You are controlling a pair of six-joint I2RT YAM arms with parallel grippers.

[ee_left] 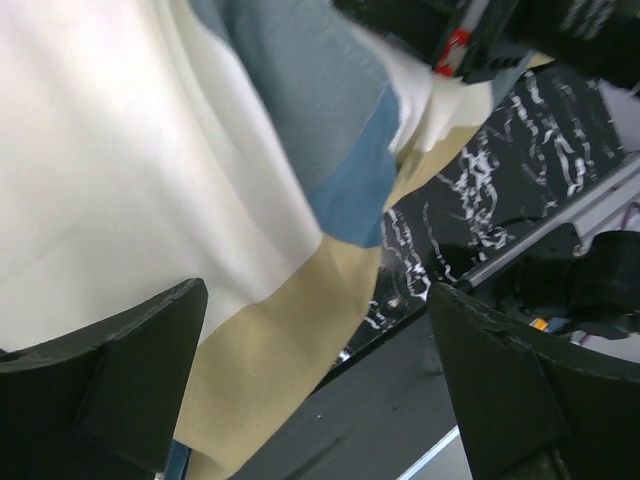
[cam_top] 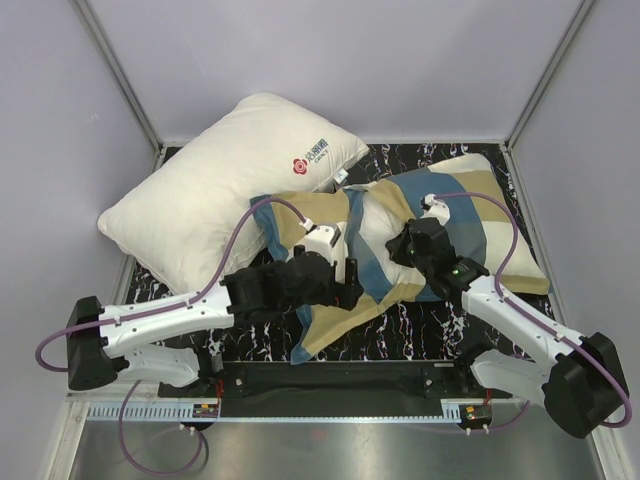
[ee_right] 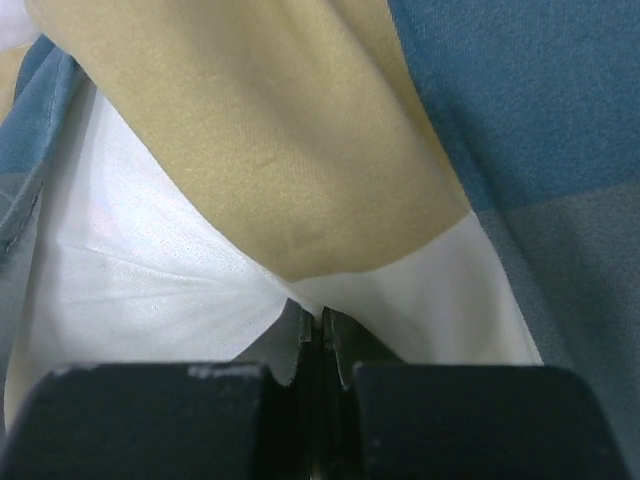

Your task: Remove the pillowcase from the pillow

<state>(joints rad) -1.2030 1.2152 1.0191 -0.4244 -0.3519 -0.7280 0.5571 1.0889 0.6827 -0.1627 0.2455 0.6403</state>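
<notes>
My right gripper pulls the pillowcase's pinched edge [cam_top: 388,244] [ee_right: 304,296] slightly to the right in the top view next, since folds lie bunched beside it. It then releases the pillowcase.
The checked pillowcase [cam_top: 475,215] lies at centre-right, rumpled beside the pillow; a flat corner trails toward the front. A white check [cam_top: 378,232] shows in the middle. My left gripper [cam_top: 350,285] hovers open over the trailing corner; in the left wrist view its gripper [ee_left: 315,300] is wide apart above tan and cream cloth [ee_left: 270,360], touching nothing. My right gripper [cam_top: 400,248] is shut on a fold of the pillowcase. In the right wrist view it [ee_right: 320,320] pinches a fold of the pillowcase's own white check, which puckers toward the jaws.
A white pillow with a red logo [cam_top: 220,190] lies at the back left, touching the pillowcase's left corner. The black marbled table top [cam_top: 430,320] shows at the front. A black rail [cam_top: 330,380] runs along the near edge. My right arm [ee_left: 480,40] crosses the left wrist view's top.
</notes>
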